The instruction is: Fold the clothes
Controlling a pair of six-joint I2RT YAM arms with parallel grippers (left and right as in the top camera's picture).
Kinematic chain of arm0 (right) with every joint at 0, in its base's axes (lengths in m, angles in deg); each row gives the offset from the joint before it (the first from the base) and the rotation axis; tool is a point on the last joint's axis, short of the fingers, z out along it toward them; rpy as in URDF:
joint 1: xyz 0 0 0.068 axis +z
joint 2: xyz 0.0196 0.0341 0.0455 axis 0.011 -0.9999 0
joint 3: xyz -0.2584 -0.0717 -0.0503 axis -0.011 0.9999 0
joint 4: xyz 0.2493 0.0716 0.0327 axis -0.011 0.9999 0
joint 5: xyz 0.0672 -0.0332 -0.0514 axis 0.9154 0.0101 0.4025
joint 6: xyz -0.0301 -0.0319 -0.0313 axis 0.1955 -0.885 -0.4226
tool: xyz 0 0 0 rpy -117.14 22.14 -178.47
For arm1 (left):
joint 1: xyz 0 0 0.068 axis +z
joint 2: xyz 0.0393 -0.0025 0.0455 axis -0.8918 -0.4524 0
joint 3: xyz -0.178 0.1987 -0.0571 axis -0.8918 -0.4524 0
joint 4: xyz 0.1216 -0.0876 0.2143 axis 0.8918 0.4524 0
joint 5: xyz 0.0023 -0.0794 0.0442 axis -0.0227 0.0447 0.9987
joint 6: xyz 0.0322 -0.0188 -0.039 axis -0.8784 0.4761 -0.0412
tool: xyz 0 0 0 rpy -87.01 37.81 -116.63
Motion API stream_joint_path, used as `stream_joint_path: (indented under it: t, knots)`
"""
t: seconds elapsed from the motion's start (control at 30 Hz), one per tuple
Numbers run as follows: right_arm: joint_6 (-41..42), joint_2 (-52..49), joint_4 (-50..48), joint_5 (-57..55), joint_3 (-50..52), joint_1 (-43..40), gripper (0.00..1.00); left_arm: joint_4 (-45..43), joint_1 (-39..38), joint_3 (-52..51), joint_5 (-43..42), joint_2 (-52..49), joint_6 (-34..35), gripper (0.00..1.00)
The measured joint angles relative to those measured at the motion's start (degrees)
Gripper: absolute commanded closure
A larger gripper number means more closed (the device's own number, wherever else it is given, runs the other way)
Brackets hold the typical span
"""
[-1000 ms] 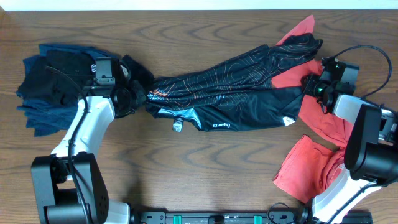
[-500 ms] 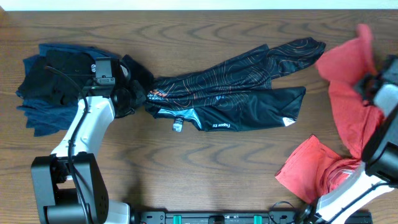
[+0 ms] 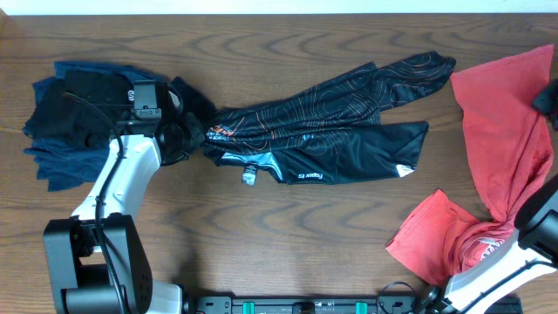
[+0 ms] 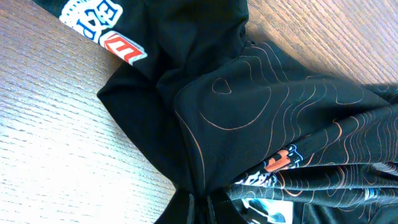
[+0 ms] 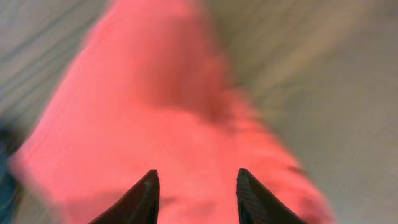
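My left gripper sweeps outward next, pulls the fold toward the bare tabletop and releases it, since the shirt's end is bunched and the table bare beyond it.
The black sports shirt [image 3: 323, 131] with thin orange contour lines lies stretched across the table's middle. My left gripper [image 3: 193, 137] is at its left end, by the orange logo. In the left wrist view the jaws [image 4: 200, 211] are shut on a bunched fold of this shirt [image 4: 261, 124]. A plain red garment [image 3: 506, 131] lies spread at the far right, apart from the black shirt. My right gripper [image 3: 547, 100] is at the frame's right edge over it. In the blurred right wrist view the fingers [image 5: 198, 180] are apart with red cloth [image 5: 174, 106] beyond them.
A pile of navy and black garments [image 3: 70, 113] lies at the left, behind the left arm. More red cloth [image 3: 432, 235] lies bunched at the lower right by the right arm's base. The table's far edge runs along the top.
The right gripper swung right with the red garment, pulling it out from under the black shirt; the red cloth now lies spread flatter at the far right. The left arm and black shirt stayed still.
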Motion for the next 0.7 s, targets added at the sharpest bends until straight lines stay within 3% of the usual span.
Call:
stream_joint_path:
  t: [0.27,0.5,0.7]
  knots:
    - [-10.51,-3.15,4.92,10.47,0.0,9.55,0.88,-0.02,0.0,0.0,0.0,0.0,-0.11,0.94]
    - [-12.79,-11.21,4.83,9.46,-0.07,12.66,0.95,-0.02,0.0,0.0,0.02,0.0,-0.11,0.94]
    - [-8.28,-11.32,4.35,-0.83,-0.94,12.22,0.97,0.02,0.0,0.0,0.02,0.0,-0.13,0.94]
